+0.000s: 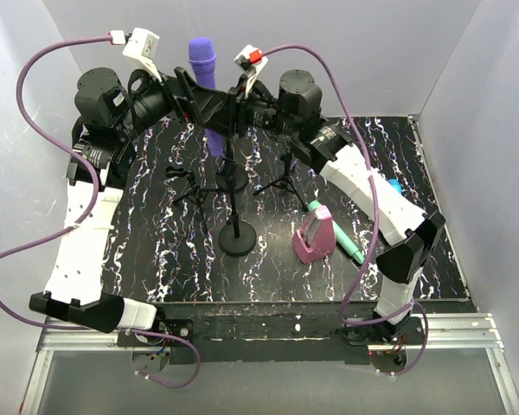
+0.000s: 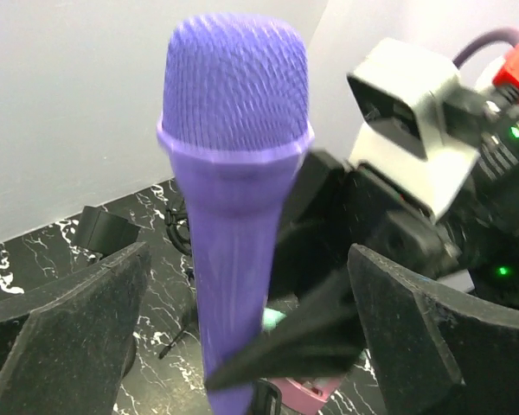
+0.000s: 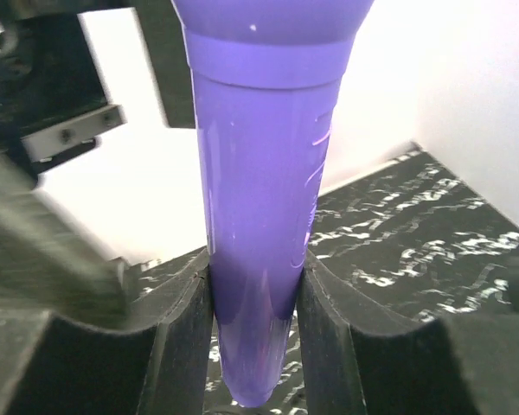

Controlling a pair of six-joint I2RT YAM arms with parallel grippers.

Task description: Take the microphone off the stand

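Observation:
I will next swing my right gripper to its right in the top view and lower the purple microphone (image 1: 202,59) flat onto open mat beside the teal microphone. Then I will release it.
The purple microphone (image 1: 202,59) stands upright at the back of the table, high above the mat. My right gripper (image 1: 234,109) is shut on its lower shaft (image 3: 258,216). The shaft's rounded bottom end hangs free below my fingers (image 3: 183,328). My left gripper (image 1: 193,93) is open, its pads (image 2: 65,320) spread wide on either side of the microphone (image 2: 233,181) without touching it. A black round-base stand (image 1: 238,237) stands on the mat below, apart from the microphone.
A second round base (image 1: 228,178) and two small black tripods (image 1: 187,181) (image 1: 281,178) stand near the back. A pink holder (image 1: 314,235) and a teal microphone (image 1: 347,246) lie right of the middle. White walls enclose the marbled black mat (image 1: 156,251).

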